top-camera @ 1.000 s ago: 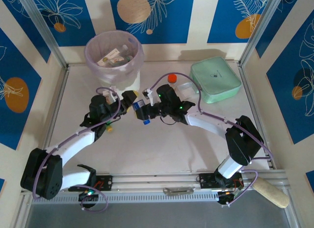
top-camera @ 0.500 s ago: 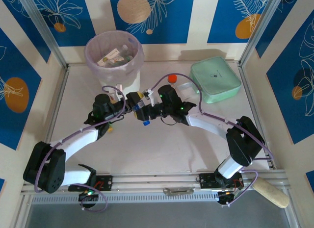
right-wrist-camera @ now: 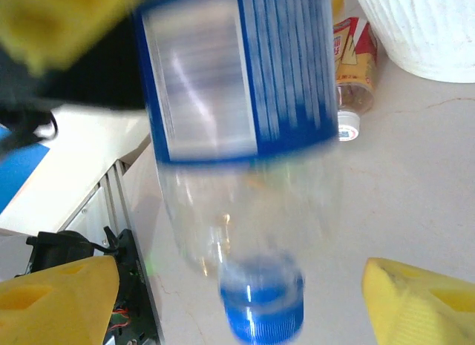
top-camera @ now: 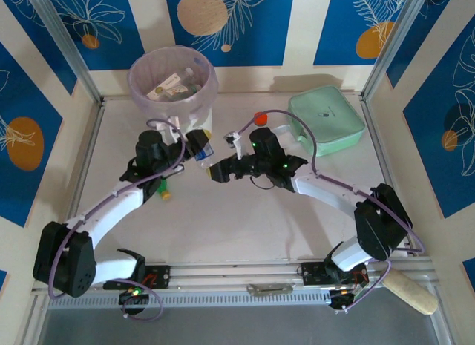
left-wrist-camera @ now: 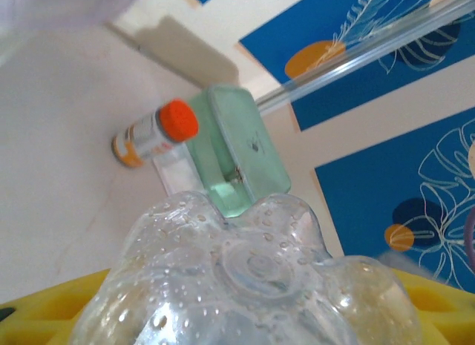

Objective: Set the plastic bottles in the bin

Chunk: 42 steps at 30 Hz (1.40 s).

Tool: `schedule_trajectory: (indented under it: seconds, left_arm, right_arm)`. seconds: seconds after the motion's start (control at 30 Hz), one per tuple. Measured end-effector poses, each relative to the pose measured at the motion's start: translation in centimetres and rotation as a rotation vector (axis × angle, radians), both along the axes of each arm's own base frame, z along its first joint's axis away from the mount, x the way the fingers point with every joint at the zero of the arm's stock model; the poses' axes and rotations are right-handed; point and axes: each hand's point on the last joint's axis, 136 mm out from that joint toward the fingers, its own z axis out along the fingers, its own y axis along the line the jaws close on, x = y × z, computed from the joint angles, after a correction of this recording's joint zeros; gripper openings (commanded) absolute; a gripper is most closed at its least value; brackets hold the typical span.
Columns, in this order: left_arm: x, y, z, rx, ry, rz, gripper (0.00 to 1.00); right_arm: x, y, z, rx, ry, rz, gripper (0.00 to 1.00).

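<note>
My left gripper next lifts outward over the bin's opening point(top-camera: 177, 79), which lies outward, and releases the bottle, as the right gripper stands off the bottle.
A clear plastic bottle point(top-camera: 202, 149) with a blue-white label and blue cap hangs between the two arms, just in front of the bin point(top-camera: 172, 89). My left gripper point(top-camera: 194, 145) is shut on its base end. In the left wrist view the bottle's dimpled base point(left-wrist-camera: 252, 278) sits between the yellow pads point(left-wrist-camera: 44, 315). My right gripper point(top-camera: 217, 171) is open and apart from the bottle. In the right wrist view the capped end point(right-wrist-camera: 261, 300) hangs free between the spread fingers point(right-wrist-camera: 52, 300). A red-labelled bottle point(right-wrist-camera: 355, 56) lies by the bin's white wall point(right-wrist-camera: 423, 26).
A mint-green case point(top-camera: 326, 121) lies at the back right, with a short orange bottle point(top-camera: 260, 119) with a red cap beside it. A yellow-capped bottle point(top-camera: 165, 189) peeks out under the left arm. The bin holds several bottles.
The bottle passed from the right gripper to the left. The left jaws closed on it and carried it toward the bin. The right jaws opened and drew back.
</note>
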Motion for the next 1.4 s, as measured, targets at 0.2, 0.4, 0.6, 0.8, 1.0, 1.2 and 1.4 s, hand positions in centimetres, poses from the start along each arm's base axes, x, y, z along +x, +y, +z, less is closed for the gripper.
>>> schedule_trajectory:
  seconds: [0.2,0.4,0.6,0.8,1.0,1.2,1.4]
  left_arm:
    - [3.8,0.0,6.7,0.034,-0.138,0.005,0.54]
    - [7.0,-0.4,15.3,0.086,-0.317,-0.013,0.55]
    - [11.7,2.3,19.5,0.149,-0.410,0.055,0.54]
    - [18.1,7.2,16.6,0.211,-0.329,0.169,0.54]
    - [22.2,10.9,11.8,0.250,-0.208,0.259,0.54]
    - [22.7,11.3,11.6,0.244,-0.196,0.270,0.59]
    - [22.8,11.0,10.8,0.234,-0.169,0.255,1.00]
  right_arm:
    - [0.3,-2.3,-0.3,-0.009,-0.005,-0.065,0.88]
    - [1.1,-4.4,-0.8,-0.027,0.000,-0.153,0.89]
    - [1.0,-5.8,-0.9,-0.040,-0.013,-0.210,0.94]
    - [0.8,-7.3,-0.1,-0.040,-0.027,-0.256,0.99]
    - [0.9,-9.0,-0.5,-0.060,-0.018,-0.314,0.99]
    - [1.1,-9.7,-1.2,-0.080,0.000,-0.340,0.99]
    - [1.1,-9.9,-1.4,-0.089,0.010,-0.344,0.99]
